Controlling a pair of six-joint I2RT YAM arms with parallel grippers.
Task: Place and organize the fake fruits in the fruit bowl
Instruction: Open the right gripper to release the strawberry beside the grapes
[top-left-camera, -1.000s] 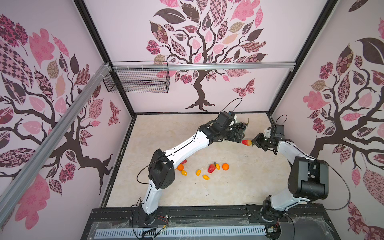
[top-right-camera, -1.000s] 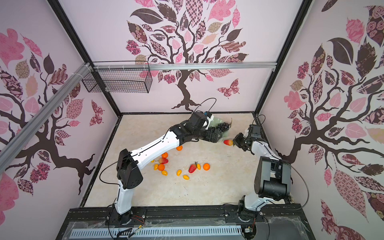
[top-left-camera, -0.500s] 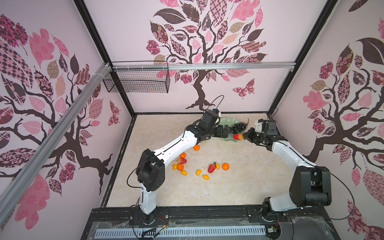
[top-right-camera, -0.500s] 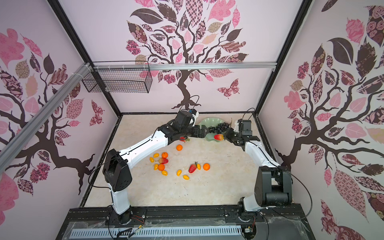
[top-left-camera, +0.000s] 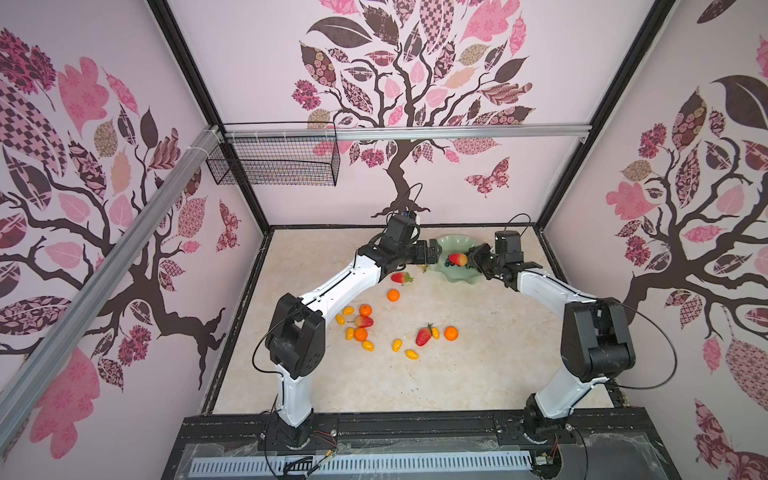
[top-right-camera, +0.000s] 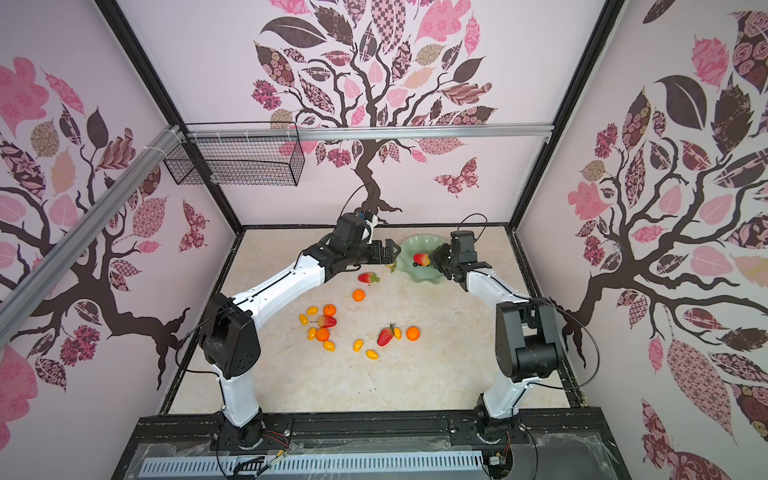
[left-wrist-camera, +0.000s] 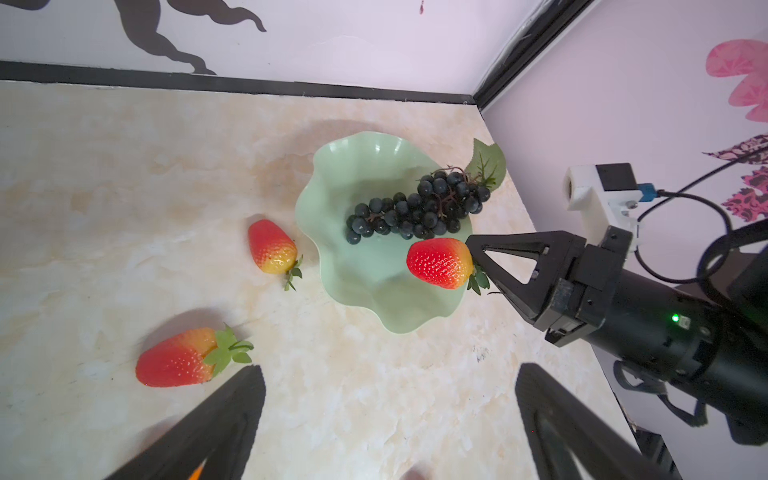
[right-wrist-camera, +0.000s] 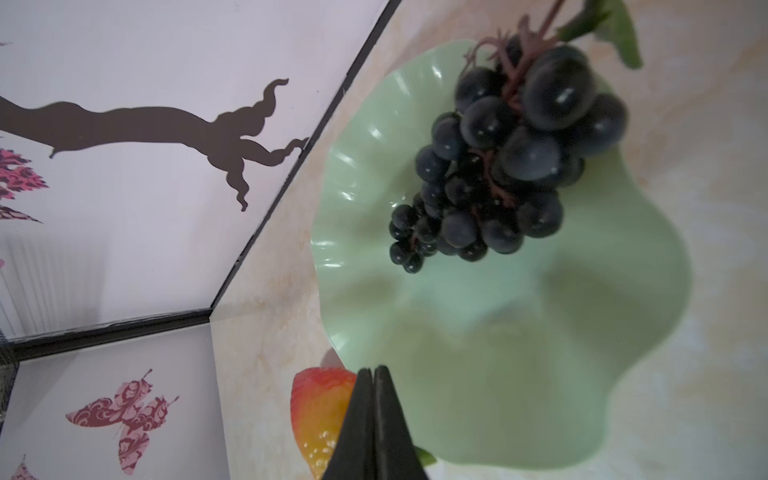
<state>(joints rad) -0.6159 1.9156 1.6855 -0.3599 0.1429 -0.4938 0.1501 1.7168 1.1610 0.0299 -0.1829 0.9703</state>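
Observation:
The strawberry should go outward next in my right gripper, past the grapes to the bowl's bare far side (top-left-camera: 450, 243) (right-wrist-camera: 374, 188) below. My right gripper will lower it there and release it.
The pale green fruit bowl (top-left-camera: 454, 275) (top-right-camera: 417, 277) (left-wrist-camera: 365, 291) (right-wrist-camera: 540, 353) sits at the back right of the table. A dark grape bunch (left-wrist-camera: 415, 212) (right-wrist-camera: 498, 166) lies in it. My right gripper (top-left-camera: 471, 259) (top-right-camera: 433, 259) (left-wrist-camera: 471, 248) (right-wrist-camera: 372, 370) is shut on the green top of a red strawberry (top-left-camera: 458, 259) (top-right-camera: 422, 259) (left-wrist-camera: 440, 264) (right-wrist-camera: 320, 419), which hangs over the bowl. My left gripper (top-left-camera: 432, 252) (top-right-camera: 388, 251) (left-wrist-camera: 390, 370) stands open and empty just left of the bowl. Two strawberries (left-wrist-camera: 272, 251) (left-wrist-camera: 174, 359) lie on the table beside it.
Tangerines (top-left-camera: 393, 295) (top-left-camera: 451, 333), strawberries (top-left-camera: 423, 336) (top-left-camera: 363, 321) and several kumquats (top-left-camera: 397, 344) are scattered mid-table. The back wall and right wall stand close to the bowl. A black wire basket (top-left-camera: 274, 166) hangs on the back wall at the left.
My left gripper has drawn back to the left, away from the bowl, leaving the grape bunch in it. My right gripper has carried the strawberry left and back, over the bowl.

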